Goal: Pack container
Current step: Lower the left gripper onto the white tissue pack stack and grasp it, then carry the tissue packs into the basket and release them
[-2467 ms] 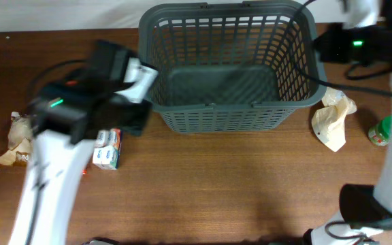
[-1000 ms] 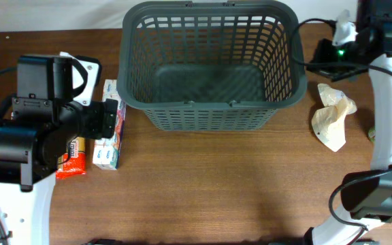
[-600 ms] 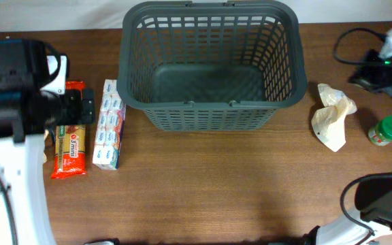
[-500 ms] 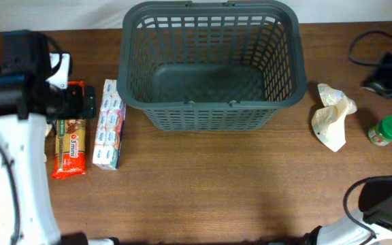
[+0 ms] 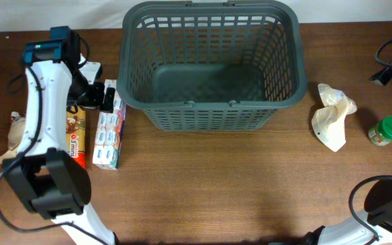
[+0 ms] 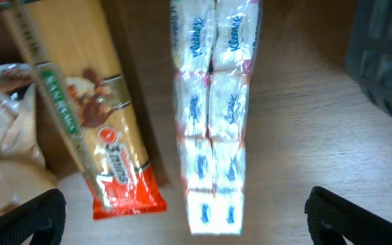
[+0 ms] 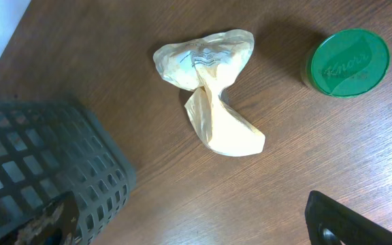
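The left gripper will next go down and to its right in the overhead view, with its open fingers spanning the pack, because the tissues' middle lies below it that way.
The container, a large dark grey slotted basket, stands empty at the back middle of the table. Its corner shows in the left wrist view and the right wrist view. My left gripper hangs open by the basket's left wall, above a pack of tissues and a spaghetti packet. In the left wrist view the gripper spans the tissues and holds nothing; the spaghetti lies beside them. My right gripper is open above bare wood, with nothing between its fingers.
A crumpled paper bag and a green-lidded jar lie right of the basket. A bread bag sits at the far left. Cables trail at the right edge.
The left arm swung down and to the left, ending over the packets. The right arm pulled away to the right edge, and its gripper opened.
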Tool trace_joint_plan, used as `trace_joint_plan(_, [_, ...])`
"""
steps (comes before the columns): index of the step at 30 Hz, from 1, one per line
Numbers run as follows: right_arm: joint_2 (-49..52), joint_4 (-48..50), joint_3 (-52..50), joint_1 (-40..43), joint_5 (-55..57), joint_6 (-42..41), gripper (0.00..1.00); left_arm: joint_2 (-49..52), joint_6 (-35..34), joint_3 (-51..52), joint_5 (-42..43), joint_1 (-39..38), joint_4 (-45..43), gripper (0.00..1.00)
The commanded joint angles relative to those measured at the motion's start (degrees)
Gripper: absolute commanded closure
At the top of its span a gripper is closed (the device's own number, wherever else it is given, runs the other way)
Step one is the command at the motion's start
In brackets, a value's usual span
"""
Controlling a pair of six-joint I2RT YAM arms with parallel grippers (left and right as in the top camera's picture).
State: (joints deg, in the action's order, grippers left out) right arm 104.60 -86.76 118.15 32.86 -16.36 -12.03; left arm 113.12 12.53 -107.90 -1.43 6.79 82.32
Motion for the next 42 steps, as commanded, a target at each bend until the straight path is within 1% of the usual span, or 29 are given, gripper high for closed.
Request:
trace_joint_plan(1, [-1.6, 0.0, -0.2, 0.2, 0.5, -0.5, 0.01, 3.3, 6.1, -0.5, 3.7, 0.3, -1.0, 0.01])
trace_joint_plan(6, [-1.6, 0.0, -0.2, 0.2, 0.5, -0.5, 0.01, 8.1, 6.1, -0.5, 3.6, 0.3, -4.3, 0.01])
trace_joint_plan(8, [-1.6, 0.0, -0.2, 0.2, 0.5, -0.5, 0.01, 10.3, 5.0, -0.5, 3.6, 0.3, -5.1, 0.01])
trace_joint_plan(11, [-1.6, 0.0, -0.2, 0.2, 0.5, -0.5, 0.01, 13.4, 3.3, -0.4, 3.8, 0.3, -5.2, 0.01])
trace_joint_plan(16, [-1.6, 0.0, -0.2, 0.2, 0.5, -0.5, 0.01, 17.7, 3.4, 0.0, 5.3, 0.1, -5.1, 0.0])
trace_joint_plan(17, [-1.6, 0.0, -0.2, 0.2, 0.5, -0.5, 0.01, 18.5, 3.4, 0.0, 5.4, 0.1, -5.0, 0.02])
trace_joint_plan(19, [-1.6, 0.0, -0.2, 0.2, 0.5, -0.5, 0.01, 19.5, 3.4, 0.1, 5.4, 0.1, -4.8, 0.08])
trace_joint_plan(21, [-1.6, 0.0, -0.2, 0.2, 0.5, -0.5, 0.01, 20.2, 3.4, 0.1, 5.3, 0.1, -4.5, 0.24])
trace_joint_plan(22, [-1.6, 0.0, -0.2, 0.2, 0.5, -0.5, 0.01, 20.6, 3.4, 0.1, 5.4, 0.1, -4.4, 0.34])
trace_joint_plan(24, [-1.6, 0.0, -0.2, 0.2, 0.5, -0.5, 0.01, 20.7, 3.4, 0.1, 5.3, 0.2, -4.4, 0.68])
trace_joint_plan(25, [-1.6, 0.0, -0.2, 0.2, 0.5, -0.5, 0.01, 20.7, 3.4, 0.1, 5.3, 0.2, -4.5, 0.82])
trace_joint_plan(27, [-1.6, 0.0, -0.2, 0.2, 0.5, -0.5, 0.01, 20.7, 3.4, 0.1, 5.3, 0.2, -4.8, 0.98])
trace_joint_plan(32, [-1.6, 0.0, -0.2, 0.2, 0.5, -0.5, 0.01, 20.6, 3.4, -1.1, 5.3, 0.2, -3.0, 0.98])
trace_joint_plan(35, [-1.6, 0.0, -0.2, 0.2, 0.5, -0.5, 0.01, 20.6, 3.2, -6.8, 5.1, 0.6, 1.6, 0.98])
trace_joint_plan(38, [-1.6, 0.0, -0.2, 0.2, 0.5, -0.5, 0.01, 20.6, 1.6, -18.2, 5.1, 1.3, 8.4, 0.98])
trace_joint_plan(41, [-1.6, 0.0, -0.2, 0.2, 0.5, -0.5, 0.01, 20.6, 1.7, -34.9, 5.1, 1.8, 14.4, 0.98])
trace_joint_plan(42, [-1.6, 0.0, -0.2, 0.2, 0.5, -0.5, 0.01, 20.5, 1.6, -40.0, 5.1, 1.9, 14.4, 0.98])
